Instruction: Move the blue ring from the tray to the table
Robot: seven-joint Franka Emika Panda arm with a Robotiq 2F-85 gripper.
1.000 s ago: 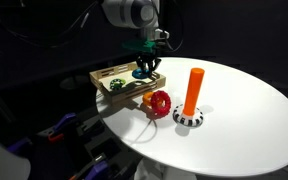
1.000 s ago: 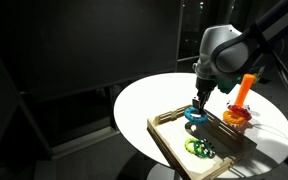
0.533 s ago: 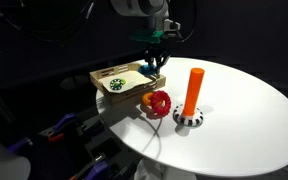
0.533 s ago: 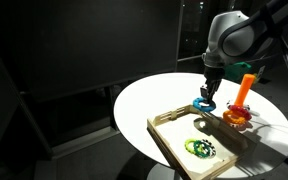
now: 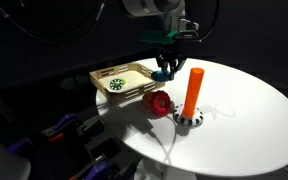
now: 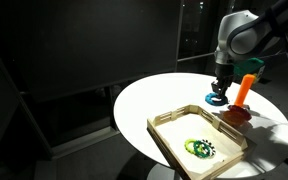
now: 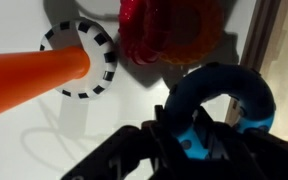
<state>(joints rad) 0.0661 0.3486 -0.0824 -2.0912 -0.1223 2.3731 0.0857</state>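
Observation:
The robot's gripper should next lower the blue ring it holds onto the table beside the red ring and orange peg, since the blue ring still hangs by the tray's edge.
My gripper is shut on the blue ring and holds it above the white table, past the far end of the wooden tray. In an exterior view the blue ring hangs under the gripper, beyond the tray. In the wrist view the ring sits between the gripper's fingers, above the table.
A dark green ring lies in the tray, also seen in an exterior view. A red ring and an orange peg on a checkered base stand on the table close to the gripper.
The gripper has lifted the blue ring out of the tray and carried it away from the tray, over the table towards the orange peg.

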